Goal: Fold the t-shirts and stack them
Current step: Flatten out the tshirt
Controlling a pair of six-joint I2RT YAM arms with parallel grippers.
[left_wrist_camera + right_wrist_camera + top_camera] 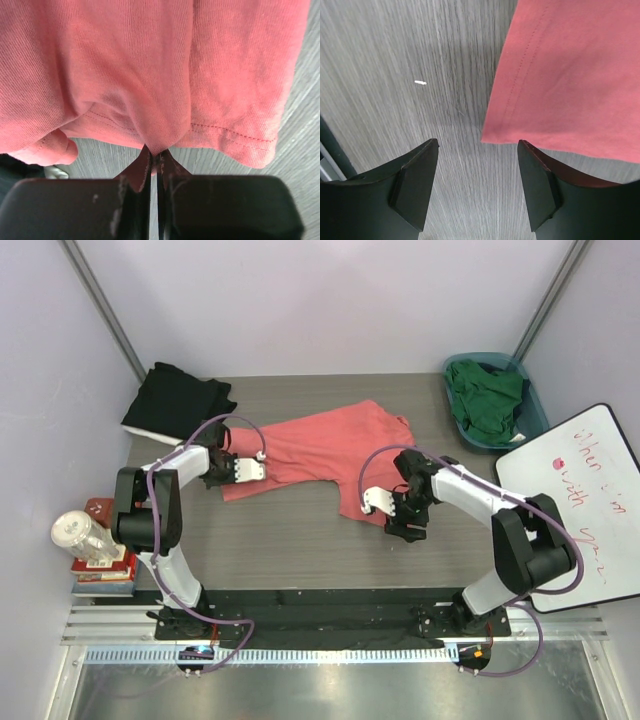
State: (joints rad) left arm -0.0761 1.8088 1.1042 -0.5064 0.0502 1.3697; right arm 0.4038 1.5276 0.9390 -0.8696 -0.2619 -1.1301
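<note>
Next I will lower my open right gripper and edge it ahead over the shirt's near corner (491, 134), since that hem corner lies below and just beyond its parted fingertips.
The coral-pink t-shirt (320, 450) lies spread across the middle of the table. My left gripper (240, 470) is at its left edge, shut on a pinch of the hem; in the left wrist view the pink cloth (150, 75) bunches into the closed left gripper (156, 152). My right gripper (408, 518) is open and empty just off the shirt's near right corner; in the right wrist view that corner (560, 75) lies just ahead of the open right gripper (477, 145). The black t-shirt (178, 400) lies at the back left. The dark green t-shirt (487, 395) is in the basket.
A teal plastic basket (533, 410) stands at the back right. A whiteboard (585, 495) leans at the right edge. A jar (82, 535) on books (100, 570) stands left of the left arm. Grey tabletop (420, 75) shows beside the shirt.
</note>
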